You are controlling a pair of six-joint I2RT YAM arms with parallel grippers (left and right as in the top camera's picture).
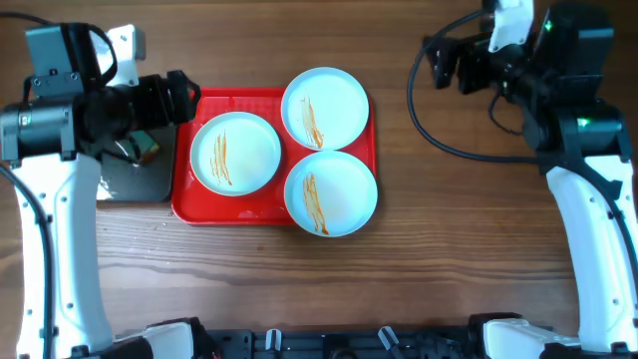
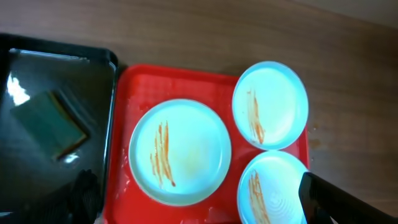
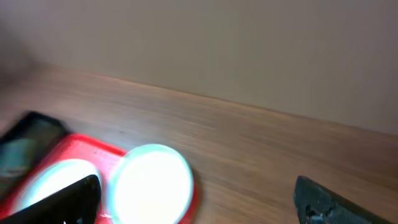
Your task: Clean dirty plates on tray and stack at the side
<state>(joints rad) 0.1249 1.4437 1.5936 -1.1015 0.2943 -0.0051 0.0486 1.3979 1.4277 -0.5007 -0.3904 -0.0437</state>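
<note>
My right gripper swings over the red tray (image 1: pixel 195 204) next and down onto the inner rim of the plate nearest the black tray, where a gap leaves room.
A red tray (image 1: pixel 195 204) holds three pale blue plates, each streaked with orange sauce: left (image 1: pixel 235 153), top right (image 1: pixel 325 107), bottom right (image 1: pixel 330 192). The left wrist view shows the same tray (image 2: pixel 124 93) and plates (image 2: pixel 180 151) (image 2: pixel 270 104) (image 2: pixel 270 190). A green sponge (image 2: pixel 53 123) lies in a black tray (image 2: pixel 99 68) left of the red one. My left gripper (image 1: pixel 184 95) is open and empty, high over the red tray's left edge. My right gripper (image 1: pixel 439 62) is open and empty above bare table at the far right; its view shows a plate (image 3: pixel 152 185) blurred.
The black tray (image 1: pixel 135 182) sits against the red tray's left side, partly under my left arm. Wooden tabletop (image 1: pixel 478 229) surrounds the trays. Dark hardware (image 1: pixel 329 342) lines the front edge.
</note>
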